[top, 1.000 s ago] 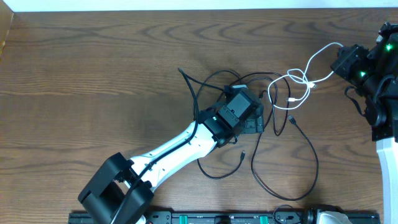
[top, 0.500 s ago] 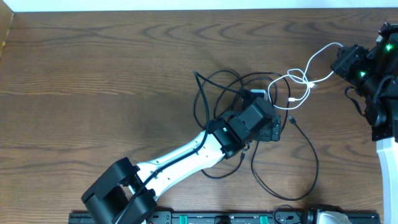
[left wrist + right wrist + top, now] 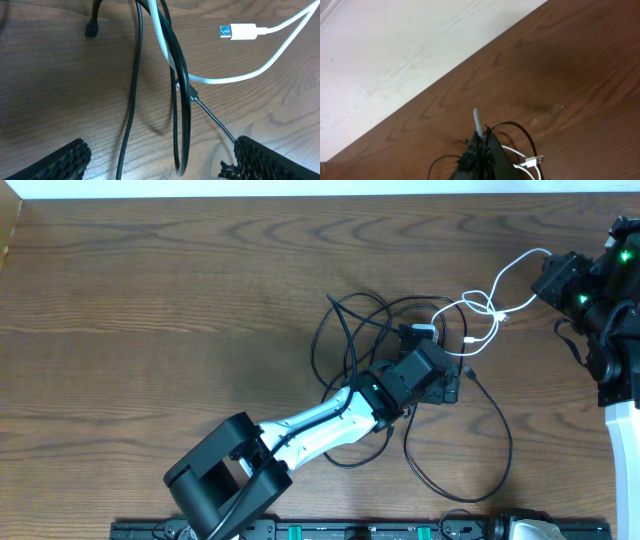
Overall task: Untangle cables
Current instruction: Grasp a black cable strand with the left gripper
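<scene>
The left gripper moves slightly down and closes next, since the black cable's bend [image 3: 183, 159] hangs between its open fingers.
The black cable [image 3: 510, 442] lies in loose loops at the table's middle. The white cable [image 3: 505, 275] runs from the tangle to my right gripper [image 3: 548, 280], which is shut on it. In the right wrist view the white cable [image 3: 476, 120] sticks out above the closed fingers [image 3: 481, 140], and its plug [image 3: 534, 160] lies below. My left gripper [image 3: 445, 385] sits low over the tangle and is open. In the left wrist view, black cable strands [image 3: 182, 125] hang between the open fingers [image 3: 160, 165], crossing the white cable [image 3: 220, 79]. A white plug [image 3: 240, 31] and a black plug [image 3: 91, 30] lie beyond.
The wooden table [image 3: 150, 300] ends at a white wall along the far edge [image 3: 395, 50]. A black rail [image 3: 330, 530] runs along the front edge. The right arm's thicker black wires [image 3: 575, 345] hang by its wrist at the right.
My left gripper has moved to the right over the tangle, and the black cable's loops have stayed where they were. The right arm and the white cable's end have not moved.
</scene>
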{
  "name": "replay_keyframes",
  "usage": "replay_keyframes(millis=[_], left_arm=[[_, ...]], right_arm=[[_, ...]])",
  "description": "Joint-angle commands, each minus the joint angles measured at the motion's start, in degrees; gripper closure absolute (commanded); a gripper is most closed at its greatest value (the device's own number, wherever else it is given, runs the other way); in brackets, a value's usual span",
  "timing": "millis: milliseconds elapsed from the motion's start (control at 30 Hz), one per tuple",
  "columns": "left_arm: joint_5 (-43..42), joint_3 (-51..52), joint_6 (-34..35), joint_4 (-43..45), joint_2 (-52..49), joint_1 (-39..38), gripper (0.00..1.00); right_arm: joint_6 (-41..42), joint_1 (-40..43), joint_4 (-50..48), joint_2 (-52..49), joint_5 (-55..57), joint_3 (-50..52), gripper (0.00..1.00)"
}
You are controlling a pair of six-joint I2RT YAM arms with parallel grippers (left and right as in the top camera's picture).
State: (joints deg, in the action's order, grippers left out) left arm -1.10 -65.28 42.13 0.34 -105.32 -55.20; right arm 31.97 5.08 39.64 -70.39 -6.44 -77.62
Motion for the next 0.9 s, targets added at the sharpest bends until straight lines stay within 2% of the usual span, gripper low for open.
replay_keyframes(millis=[0,367,733,867], left_arm=[[0.98,0.35,-0.81,0.61,-0.33,-0.13,0.08],[1.03,0.35,-0.98,3.78,-2.58,-0.13,0.09],[0.98,0.35,-0.98,4.28,-2.58,-0.13,0.45],[0.98,0.35,-0.98,4.26,-2.6,-0.13,0.49]], right_arm=[[-0.79,0.17,0.07,-0.02,0.31,-1.03,0.99],[-0.79,0.17,0.44,-0.02,0.28,-1.03,0.99],[-0.79,0.17,0.5,-0.02,0.26,-1.03,0.99],[-0.76,0.17,0.52,-0.02,0.26,-1.03,0.99]])
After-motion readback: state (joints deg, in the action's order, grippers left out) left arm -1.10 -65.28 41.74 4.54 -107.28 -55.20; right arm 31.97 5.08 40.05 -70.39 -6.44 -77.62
